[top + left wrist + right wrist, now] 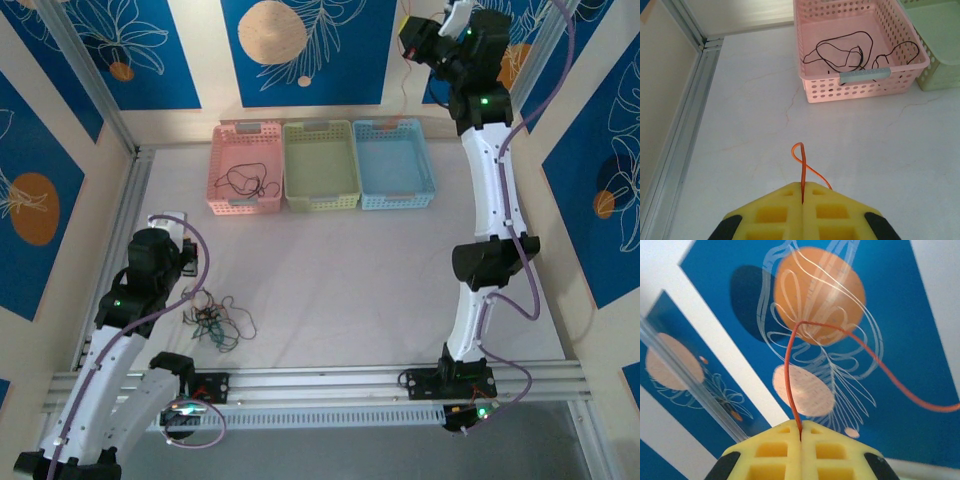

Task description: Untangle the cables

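My right gripper is above the blue basket (394, 163) and needs to move down toward it and release the red-orange cable there, since part of the cable already hangs toward that basket.
A small tangle of cables (216, 321), black, green and red-orange, lies on the white table just right of my left arm. My left gripper (170, 220) hovers low over the table's left side. In the left wrist view its yellow fingers (803, 185) are shut on a thin orange cable (799, 155) that loops out in front of them. My right gripper (452, 18) is raised high at the back right. The right wrist view has it (801, 427) shut on a red-orange cable (788, 371) that arcs up and away to the right. A thin orange strand (405, 72) hangs below it.
Three baskets stand in a row at the back: pink (216, 170) (860, 86) holding a loose black cable (247, 181) (840, 50), green (320, 198) and blue (395, 198). An aluminium rail (330, 380) runs along the near edge and a frame post (687, 22) along the left.
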You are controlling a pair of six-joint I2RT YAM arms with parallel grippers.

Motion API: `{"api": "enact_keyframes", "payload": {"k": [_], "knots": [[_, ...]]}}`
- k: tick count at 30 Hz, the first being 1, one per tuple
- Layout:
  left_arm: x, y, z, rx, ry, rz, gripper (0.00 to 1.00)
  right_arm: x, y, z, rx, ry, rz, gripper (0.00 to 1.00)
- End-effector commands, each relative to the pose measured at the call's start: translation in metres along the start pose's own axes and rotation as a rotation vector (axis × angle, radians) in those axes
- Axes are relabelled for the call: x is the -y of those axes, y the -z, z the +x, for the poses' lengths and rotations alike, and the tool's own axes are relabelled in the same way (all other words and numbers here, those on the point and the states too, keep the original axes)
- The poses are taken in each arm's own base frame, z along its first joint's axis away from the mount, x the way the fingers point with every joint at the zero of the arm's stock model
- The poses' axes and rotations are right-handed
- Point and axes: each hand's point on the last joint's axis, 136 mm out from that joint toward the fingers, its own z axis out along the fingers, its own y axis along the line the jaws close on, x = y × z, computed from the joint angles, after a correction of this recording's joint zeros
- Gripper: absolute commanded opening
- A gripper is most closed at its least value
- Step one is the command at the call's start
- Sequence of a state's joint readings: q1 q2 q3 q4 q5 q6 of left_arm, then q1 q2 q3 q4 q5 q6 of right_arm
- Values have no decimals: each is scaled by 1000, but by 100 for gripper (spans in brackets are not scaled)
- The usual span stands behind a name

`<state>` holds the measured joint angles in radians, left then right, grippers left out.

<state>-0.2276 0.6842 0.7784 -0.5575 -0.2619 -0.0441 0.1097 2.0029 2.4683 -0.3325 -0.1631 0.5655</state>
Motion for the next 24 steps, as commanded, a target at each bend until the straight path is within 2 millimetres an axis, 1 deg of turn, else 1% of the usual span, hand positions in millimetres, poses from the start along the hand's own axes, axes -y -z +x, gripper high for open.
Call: {"api": "enact_keyframes", "payload": {"k": [1, 2, 3, 5, 9, 13, 15, 17, 18, 20, 22, 24], "knots": [[4, 2, -9, 31, 3, 18, 0, 39, -12, 27, -40, -32, 85, 0], [4, 2, -9, 30, 4, 17, 0, 51, -14, 34, -54, -47, 102, 0], [4, 2, -9, 30, 4, 17, 0, 59, -16, 40, -66, -61, 109, 0], [3, 2, -9, 32, 4, 16, 0, 83, -20, 59, -102, -99, 139, 0], [4, 2, -9, 32, 3, 17, 0, 118, -23, 94, -149, -155, 186, 0], [4, 2, -9, 32, 3, 20, 0, 140, -23, 123, -190, -204, 213, 0], [4, 2, -9, 32, 3, 19, 0, 146, -22, 137, -213, -226, 224, 0], [4, 3, -9, 35, 4, 21, 0, 153, -21, 156, -245, -256, 247, 0], [4, 3, -9, 35, 4, 19, 0, 157, -20, 166, -260, -272, 268, 2], [4, 3, -10, 36, 4, 21, 0, 164, -16, 182, -294, -307, 322, 13], [6, 3, -9, 36, 3, 28, 0, 156, -12, 195, -336, -335, 346, 27], [7, 3, -10, 38, 2, 36, 0, 145, -7, 199, -360, -292, 398, 41]]}}
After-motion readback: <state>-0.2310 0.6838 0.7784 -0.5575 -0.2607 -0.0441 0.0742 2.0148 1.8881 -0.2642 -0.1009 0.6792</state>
